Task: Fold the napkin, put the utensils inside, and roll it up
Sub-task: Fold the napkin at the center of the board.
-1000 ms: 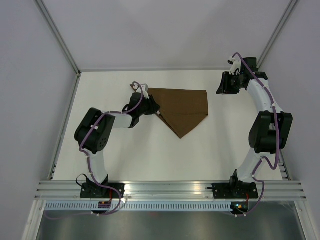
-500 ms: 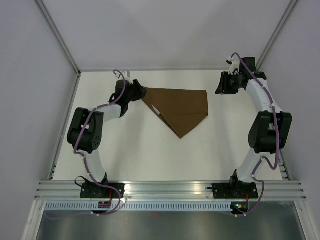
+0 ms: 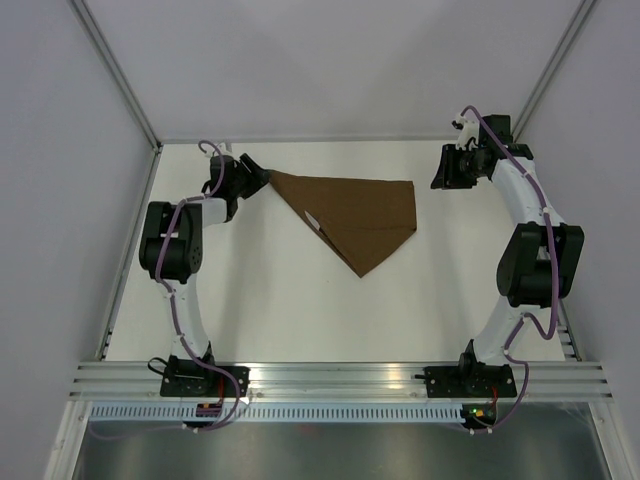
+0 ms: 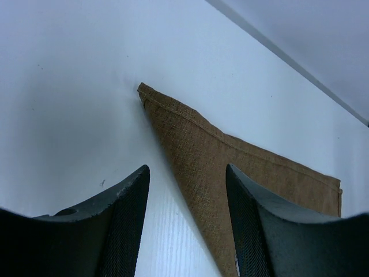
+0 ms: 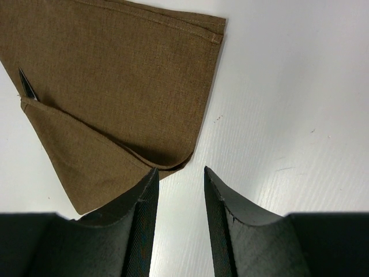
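The narrow pointed corner of the brown napkin lies below the left gripper's fingers on the tabletop, still ungripped, so next the left gripper needs to come down onto it with its fingers open.
The brown napkin (image 3: 358, 215) lies folded flat on the white table, its left corner drawn out to a point (image 4: 142, 90). A thin pointed tip of the utensils (image 5: 26, 86) pokes from under a fold; the rest is hidden inside. My left gripper (image 3: 252, 176) sits just left of that corner, open (image 4: 187, 168), with the napkin's edge lying on the table below its fingers and nothing gripped. My right gripper (image 3: 447, 170) hovers just beyond the napkin's right side, open (image 5: 180, 169) over bare table beside the rounded fold (image 5: 173, 158).
White enclosure walls stand close on the left (image 3: 60, 200) and right (image 3: 610, 200), with a back edge (image 3: 300, 140) just behind the napkin. An aluminium rail (image 3: 340, 375) carries both arm bases at the near edge.
My left gripper travelled up and to the left, moving empty to the napkin's left corner, which already lay there in a point. The right arm stayed put.
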Motion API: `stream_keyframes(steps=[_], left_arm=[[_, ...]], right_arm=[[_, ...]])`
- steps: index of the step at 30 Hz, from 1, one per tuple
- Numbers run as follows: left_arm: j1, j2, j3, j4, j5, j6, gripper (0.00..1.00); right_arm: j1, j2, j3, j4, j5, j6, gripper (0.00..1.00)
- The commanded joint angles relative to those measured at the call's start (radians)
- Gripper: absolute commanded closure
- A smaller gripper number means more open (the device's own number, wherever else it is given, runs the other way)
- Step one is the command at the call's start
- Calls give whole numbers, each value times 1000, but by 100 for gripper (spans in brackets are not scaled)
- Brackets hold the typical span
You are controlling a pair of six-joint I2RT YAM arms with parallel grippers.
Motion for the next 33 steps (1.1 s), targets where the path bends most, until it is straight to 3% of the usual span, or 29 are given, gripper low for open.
stream_keyframes(steps=[1, 8, 19, 30, 33], left_arm=[[9, 42, 62, 46, 56, -97, 39], [15, 123, 114, 74, 54, -187, 39], [15, 159, 144, 40, 5, -195, 41], [15, 174, 166, -6, -12, -175, 50], [15, 179, 171, -6, -7, -169, 57]], right_arm=[[4, 12, 25, -1, 14, -3, 57], [6, 11, 22, 2, 20, -3, 57], [9, 20, 31, 4, 16, -2, 57], [9, 17, 31, 4, 22, -9, 57], [10, 17, 35, -1, 20, -9, 57]])
